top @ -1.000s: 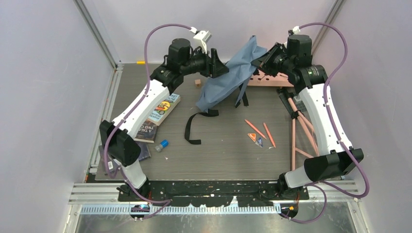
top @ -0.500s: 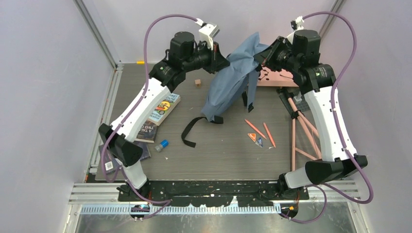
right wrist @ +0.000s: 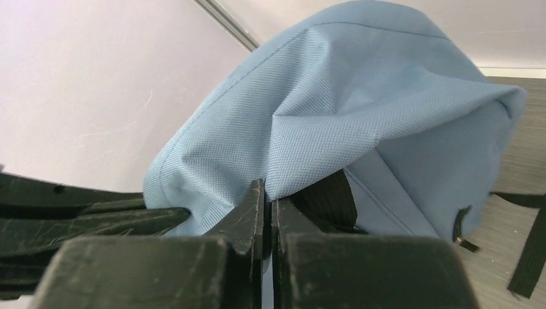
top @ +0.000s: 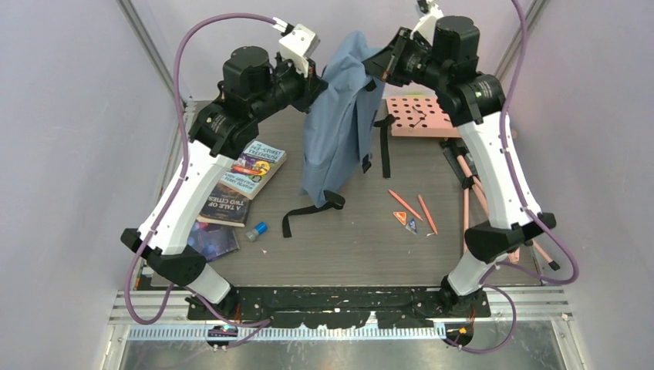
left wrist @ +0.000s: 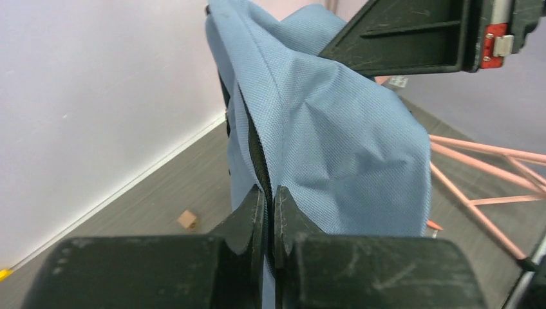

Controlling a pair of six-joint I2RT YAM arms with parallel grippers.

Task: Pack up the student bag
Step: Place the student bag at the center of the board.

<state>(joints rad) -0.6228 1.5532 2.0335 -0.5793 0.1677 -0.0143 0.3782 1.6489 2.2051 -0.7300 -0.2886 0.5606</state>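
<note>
The bag [top: 337, 123] comes down and back in my left gripper next for release, since the bare tabletop between books and pencils lies below that gripper, nearer my base.
The grey-blue student bag [top: 337, 123] hangs in the air at the back centre, held up by both grippers at its top. Its black straps [top: 308, 214] trail onto the table. My left gripper [top: 318, 75] is shut on the bag's top left edge; in the left wrist view it [left wrist: 270, 196] pinches fabric beside a dark zipper line [left wrist: 256, 145]. My right gripper [top: 379, 68] is shut on the top right edge; in the right wrist view it [right wrist: 268, 193] pinches a fold of the bag [right wrist: 335, 109]. Books [top: 251, 169] lie on the table at the left.
A pink pegboard [top: 420, 116] lies at the back right, with pink rods [top: 478, 193] along the right side. Orange pencils [top: 412, 208] and a small orange card [top: 400, 217] lie right of centre. A blue-capped item [top: 256, 230] lies by the books. A small wooden cube [left wrist: 188, 220] sits behind.
Both grippers have risen and shifted left with the bag. The bag went from slanting between the grippers to hanging nearly upright, and its straps have dragged along below it.
</note>
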